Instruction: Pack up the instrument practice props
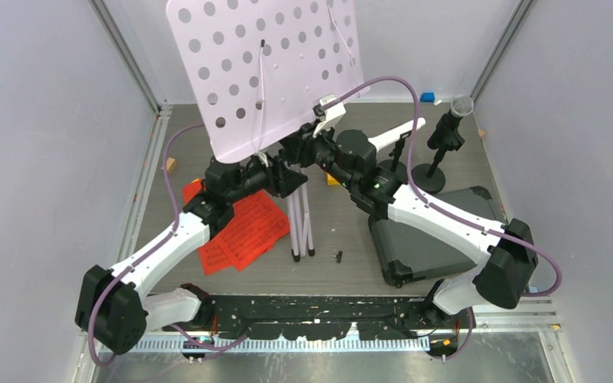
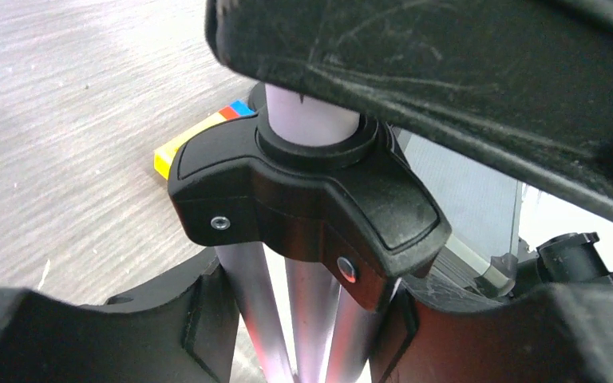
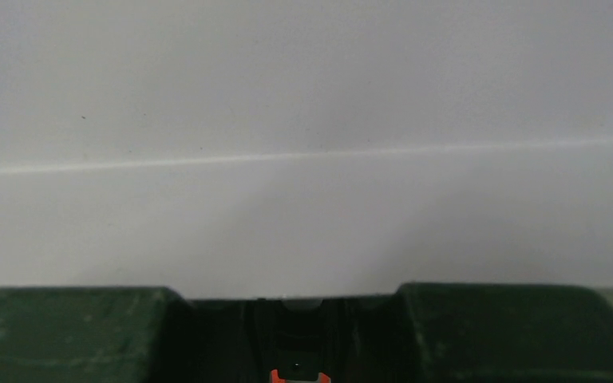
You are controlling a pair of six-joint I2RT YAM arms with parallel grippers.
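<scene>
The left gripper brings the music desk's folded legs down onto the bare tabletop beside the red pages next and releases them, since that open part of the tabletop lies below.
The pale lilac perforated music desk (image 1: 263,64) stands tilted on its folded tripod legs (image 1: 299,215) at the middle. My left gripper (image 1: 285,180) is shut on the legs (image 2: 311,319) just under the black hub (image 2: 303,199). My right gripper (image 1: 302,148) sits under the desk's lower edge. Its jaws stand nearly shut against a pale flat surface (image 3: 303,159), holding the stand's pole just under the desk (image 3: 291,291). Red sheet-music pages (image 1: 243,235) lie left of the legs. The white microphone (image 1: 395,134) and the black grey-headed microphone (image 1: 451,120) sit in their round-based holders (image 1: 429,177) at the back right.
The dark rectangular hard case (image 1: 439,235) lies at the right, under my right arm. A yellow block (image 1: 333,179) lies beside the stand and also shows in the left wrist view (image 2: 179,148). A blue block (image 1: 427,97) is at the back wall. A small black piece (image 1: 338,256) lies near the front.
</scene>
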